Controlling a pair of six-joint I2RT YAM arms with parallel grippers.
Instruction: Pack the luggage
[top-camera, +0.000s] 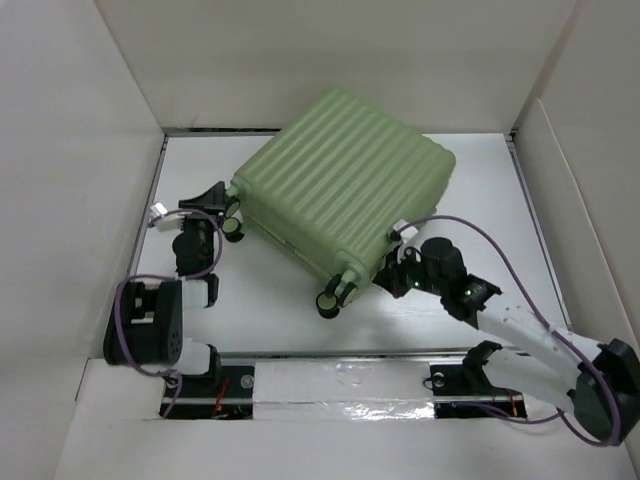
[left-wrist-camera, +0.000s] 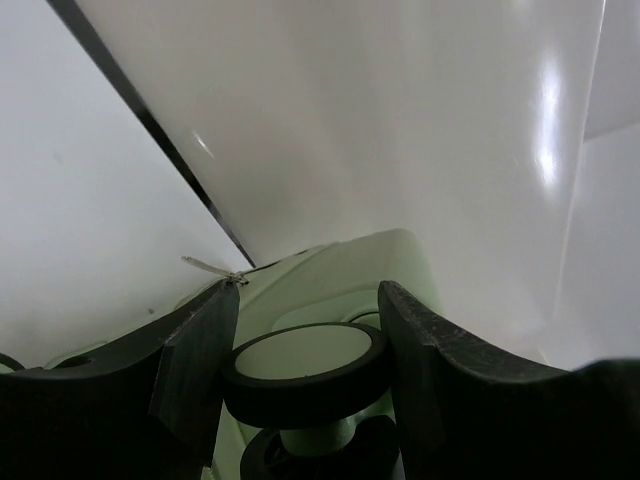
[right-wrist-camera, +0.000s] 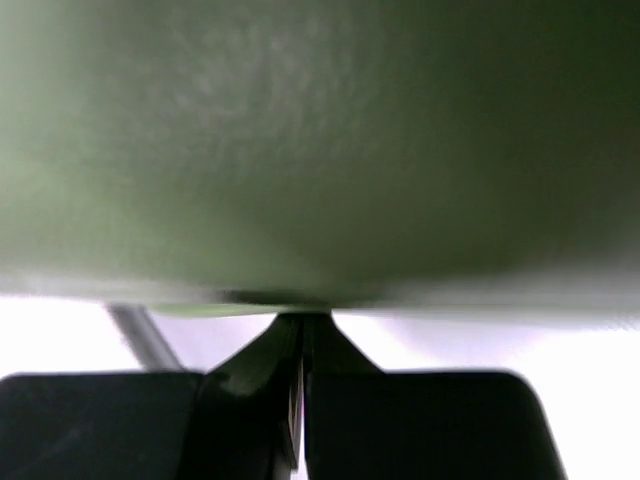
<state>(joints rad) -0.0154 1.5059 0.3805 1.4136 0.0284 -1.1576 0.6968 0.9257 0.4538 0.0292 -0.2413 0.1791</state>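
Note:
I will next pull my left gripper back and toward the side (top-camera: 122, 205), which stands to its left in the top view, to straighten the crooked suitcase. Then I will let go of the suitcase's wheel.
The luggage (top-camera: 345, 185) is a light green ribbed hard-shell suitcase, closed and lying flat and askew in the middle of the white table. My left gripper (top-camera: 222, 205) is at its left corner. In the left wrist view the jaws (left-wrist-camera: 308, 300) stand on either side of a black-rimmed wheel (left-wrist-camera: 305, 355) and touch it on both sides. My right gripper (top-camera: 392, 262) is at the suitcase's near right edge. In the right wrist view its fingers (right-wrist-camera: 302, 318) are pressed together, tips against the green shell (right-wrist-camera: 320, 150). The lining is hidden.
White walls (top-camera: 90, 150) enclose the table on the left, back and right. Two more wheels (top-camera: 335, 297) stick out at the suitcase's near corner. A purple cable (top-camera: 480, 235) loops over the right arm. A taped strip (top-camera: 340, 385) runs along the near edge.

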